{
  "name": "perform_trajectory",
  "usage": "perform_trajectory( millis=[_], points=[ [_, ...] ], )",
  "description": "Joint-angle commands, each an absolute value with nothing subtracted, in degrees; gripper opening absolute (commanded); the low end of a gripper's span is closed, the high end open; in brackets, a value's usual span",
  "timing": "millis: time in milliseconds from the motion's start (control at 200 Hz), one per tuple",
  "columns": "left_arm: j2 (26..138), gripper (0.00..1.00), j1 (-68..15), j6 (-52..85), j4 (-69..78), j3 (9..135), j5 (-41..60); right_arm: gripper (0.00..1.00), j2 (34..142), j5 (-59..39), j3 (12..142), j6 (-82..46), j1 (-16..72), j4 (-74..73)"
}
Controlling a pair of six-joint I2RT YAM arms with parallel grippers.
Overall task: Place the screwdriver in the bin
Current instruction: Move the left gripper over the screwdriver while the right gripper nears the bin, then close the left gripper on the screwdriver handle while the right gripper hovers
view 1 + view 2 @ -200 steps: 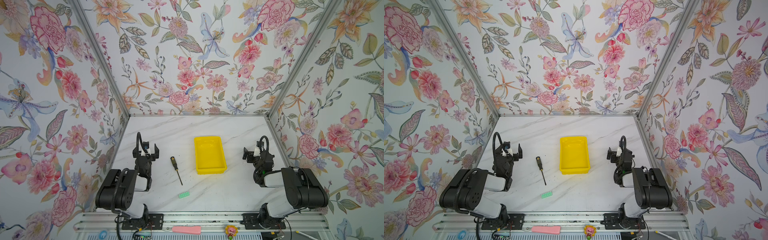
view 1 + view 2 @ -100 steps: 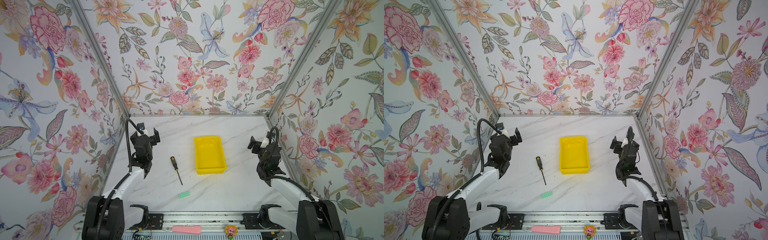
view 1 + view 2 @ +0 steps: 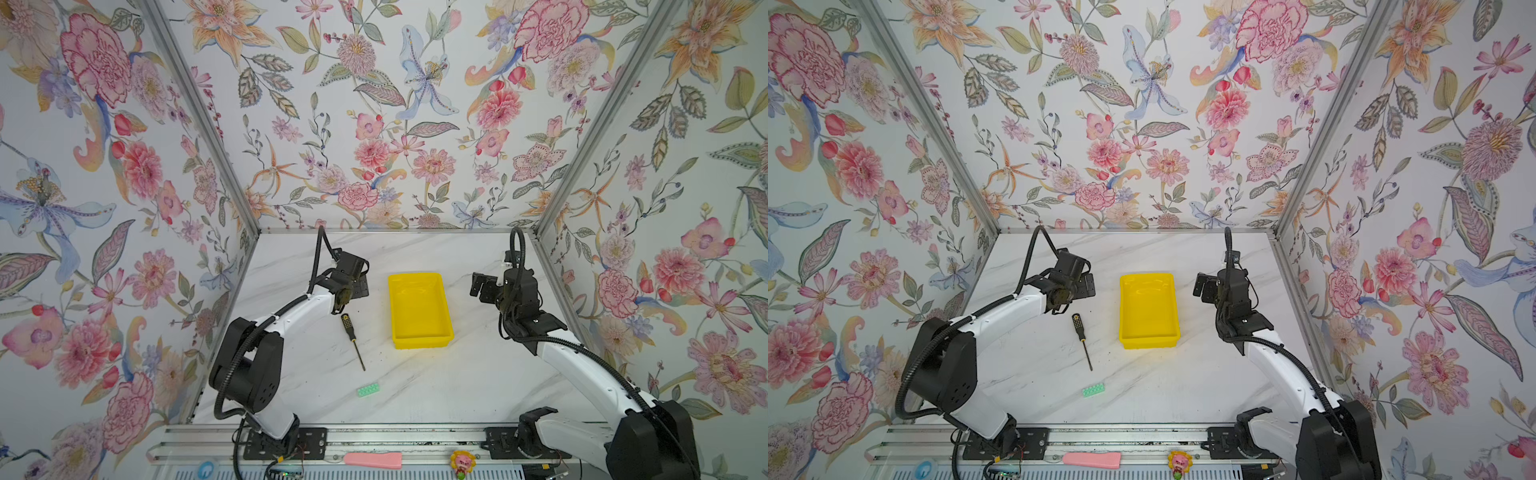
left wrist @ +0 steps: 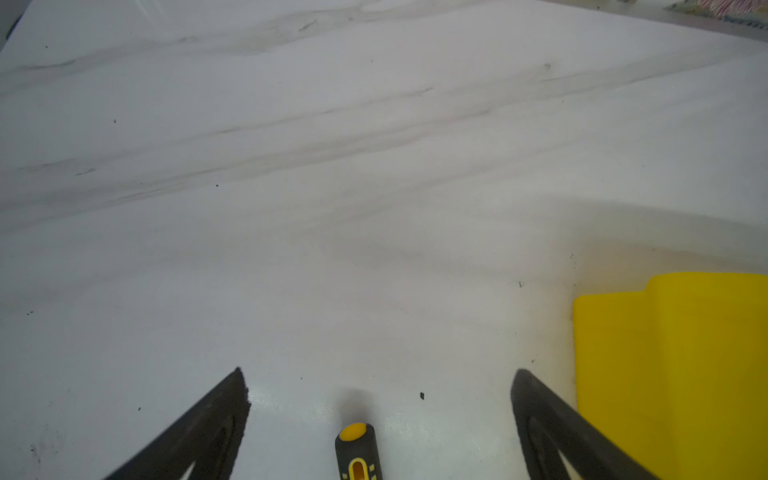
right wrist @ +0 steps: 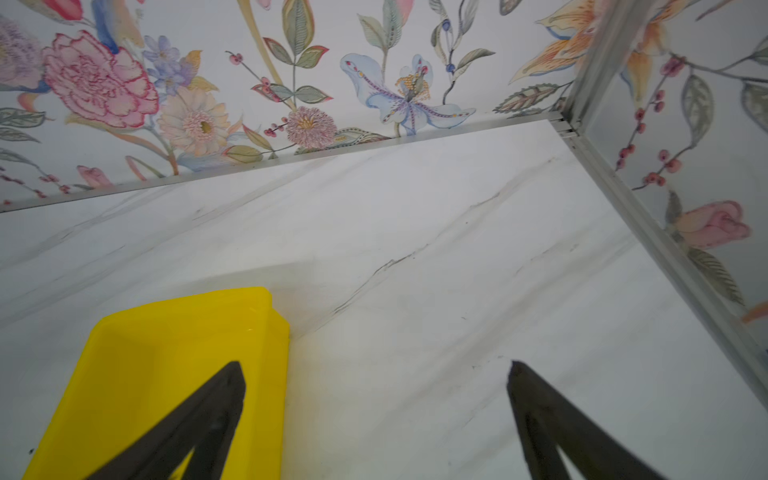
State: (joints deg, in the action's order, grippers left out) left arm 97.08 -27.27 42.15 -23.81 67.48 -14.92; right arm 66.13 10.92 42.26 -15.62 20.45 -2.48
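My left gripper is going to draw back and lower over the screwdriver's black handle (image 3: 347, 323) (image 4: 358, 457) and close there, because that handle lies on the tabletop nearer my base than the fingertips.
The screwdriver (image 3: 346, 324) (image 3: 1076, 323) lies flat on the marble table, black handle toward the back, thin shaft pointing to the front. My left gripper (image 3: 352, 286) (image 3: 1074, 287) hovers just behind the handle end. In the left wrist view the left gripper (image 4: 378, 374) is open, and the screwdriver's yellow-capped handle (image 4: 356, 451) lies below and between the fingers, untouched. The yellow bin (image 3: 422, 343) (image 3: 1149, 341) (image 4: 665, 374) stands empty right of the screwdriver. My right gripper (image 3: 482, 286) (image 3: 1204, 287) (image 5: 374, 365) is open and empty beside the bin's (image 5: 166, 353) right side.
A small green studded block (image 3: 368, 390) (image 3: 1093, 390) lies in front of the screwdriver tip. Flowered walls close the table on three sides. A pink object (image 3: 372, 459) and a small toy figure (image 3: 462, 462) rest on the front rail.
Both arms have unfolded from the front of the table and reached forward. The left gripper swung right to just behind the screwdriver handle; the right one came in beside the bin.
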Motion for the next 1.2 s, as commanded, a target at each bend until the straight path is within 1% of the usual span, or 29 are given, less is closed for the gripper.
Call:
perform_trajectory(
  millis=[0,125,295,435,490,611,806,936,1016,1196],
  points=[
    [100.3,0.99,-27.3,45.1,-31.4,71.1,-14.3,0.99,67.2,1.1,41.7,-13.6,24.5,-5.6],
    [103.8,0.99,-27.2,45.6,-35.3,72.9,-13.5,0.99,69.4,-2.0,44.0,-7.2,31.7,-3.9],
    [102.6,0.97,-27.4,47.9,-35.1,69.6,-11.5,0.99,70.5,-6.9,44.8,-3.1,38.8,-2.6],
    [100.3,0.94,-28.0,51.7,-32.6,64.2,-8.8,0.99,72.4,-11.2,46.9,-2.9,39.6,0.5],
    [99.9,0.91,-28.1,53.1,-30.7,62.0,-7.4,0.99,72.7,-11.6,47.7,-2.8,39.9,1.0],
    [101.0,0.89,-28.3,54.2,-28.6,60.5,-6.3,0.99,73.5,-13.1,50.0,-2.8,40.0,1.8],
    [102.8,0.76,-28.9,54.8,-26.7,59.4,-6.9,0.99,74.6,-13.9,52.6,-4.0,40.4,3.1],
    [103.0,0.64,-29.2,55.8,-25.2,57.5,-6.6,0.99,73.3,-12.5,52.7,-4.9,40.7,3.1],
    [103.4,0.59,-29.5,56.0,-25.0,57.1,-6.5,0.99,72.3,-11.7,52.7,-5.1,40.7,3.1],
    [103.3,0.43,-29.8,56.0,-25.1,57.3,-6.8,0.99,71.0,-10.6,52.4,-6.0,40.5,3.1]
  ],
)
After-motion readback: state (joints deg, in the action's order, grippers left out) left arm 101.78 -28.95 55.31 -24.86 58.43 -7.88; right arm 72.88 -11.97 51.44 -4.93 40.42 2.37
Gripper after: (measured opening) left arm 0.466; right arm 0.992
